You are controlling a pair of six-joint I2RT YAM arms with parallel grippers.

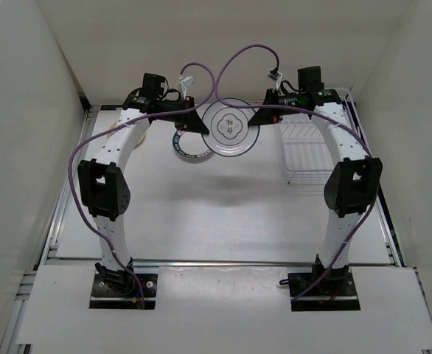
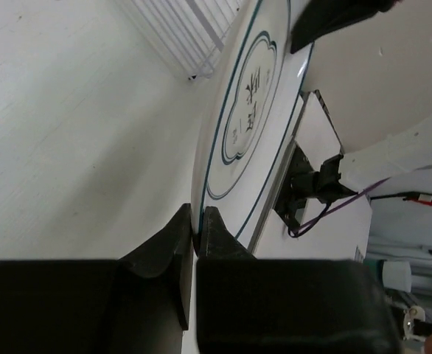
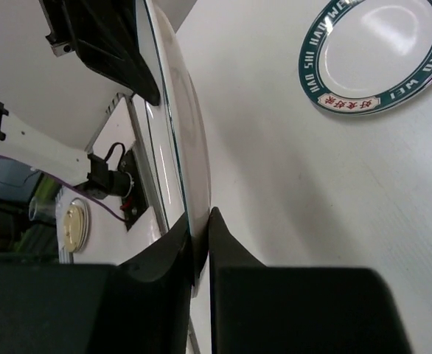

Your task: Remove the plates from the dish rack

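Note:
The green-rimmed plate lies flat below. My left gripper should next go left in the top view and down, and release the white plate onto its empty top.
A white plate with thin blue rings and dark characters in its centre hangs above the table, between both grippers. My left gripper is shut on its left rim, and in the left wrist view the plate rises edge-on from the closed gripper. My right gripper is shut on the opposite rim, where the plate's edge sits pinched in the gripper. Flat on the table below lies a second plate with a dark green lettered rim. The white wire dish rack stands at the right.
A cream-tan round plate lies behind the left arm's elbow, mostly hidden. Purple cables loop over the back of the workspace. White walls close in the table on the left, back and right.

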